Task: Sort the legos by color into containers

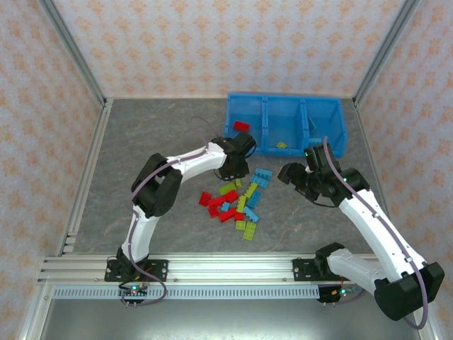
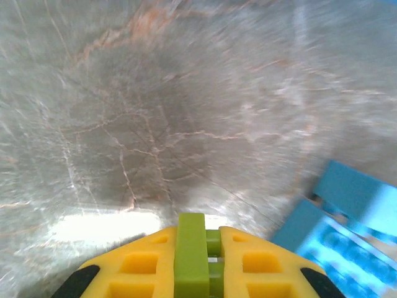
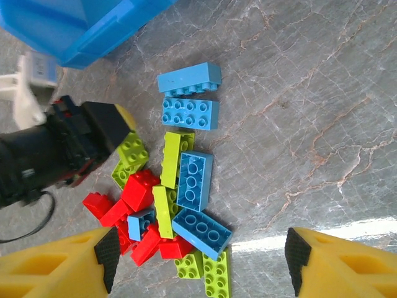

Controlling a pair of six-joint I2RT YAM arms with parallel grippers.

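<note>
Next, the left gripper rises outward from the pile's far edge over the middle container (image 1: 284, 127) to release the lego between its fingers, since a yellow-green lego already lies there.
My left gripper (image 2: 200, 234) is shut on a yellow-green lego (image 2: 190, 261), held edge-on between the yellow fingers just above the table. In the top view the left gripper (image 1: 238, 170) is at the far edge of the pile of legos (image 1: 237, 203), in front of the bright-blue bin (image 1: 283, 105). My right gripper (image 3: 201, 261) stands open over the pile's right side, with light-blue legos (image 3: 197, 180), yellow-green legos (image 3: 173, 158) and red legos (image 3: 140, 189) below it. The left container holds a red lego (image 1: 242, 126); the middle one holds a yellow-green lego (image 1: 282, 145).
Two light-blue legos (image 3: 189, 79) lie apart at the far end of the pile, near the bin's corner (image 3: 80, 31). The left arm's wrist (image 3: 56, 149) is beside the pile. Patterned walls enclose the grey table (image 1: 156, 142); bare surface lies left of the pile.
</note>
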